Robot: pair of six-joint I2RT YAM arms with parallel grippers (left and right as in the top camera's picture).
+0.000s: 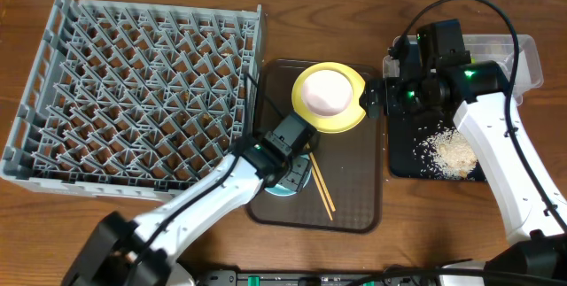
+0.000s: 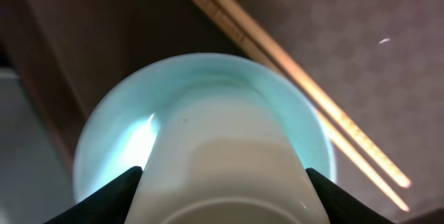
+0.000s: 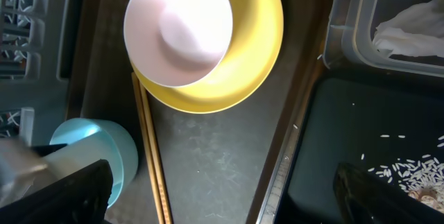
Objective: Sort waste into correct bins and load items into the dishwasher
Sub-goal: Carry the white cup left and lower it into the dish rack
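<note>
My left gripper is to lift the small white cup (image 2: 225,161) next and carry it left in the overhead view, down onto the near part of the dish rack, because the rack is empty.
My left gripper (image 1: 288,155) is shut on the small white cup (image 2: 225,161), which sits in or just over the light-blue bowl (image 2: 104,148) on the brown tray. The bowl also shows in the overhead view (image 1: 285,186) and the right wrist view (image 3: 104,148). The wooden chopsticks (image 1: 319,186) lie beside it. The white bowl (image 1: 324,92) rests on the pale-yellow plate (image 1: 353,118). My right gripper (image 3: 222,196) is open and empty over the brown tray's right edge. Rice scraps (image 1: 450,151) lie in the black tray (image 1: 406,149). A napkin (image 3: 413,23) lies in the clear tub (image 1: 523,56). The wrapper is out of view.
The grey dish rack (image 1: 133,91) fills the left of the table and holds nothing. The brown serving tray (image 1: 354,197) lies between the rack and the black tray. My right arm hides part of the clear tub and the black tray.
</note>
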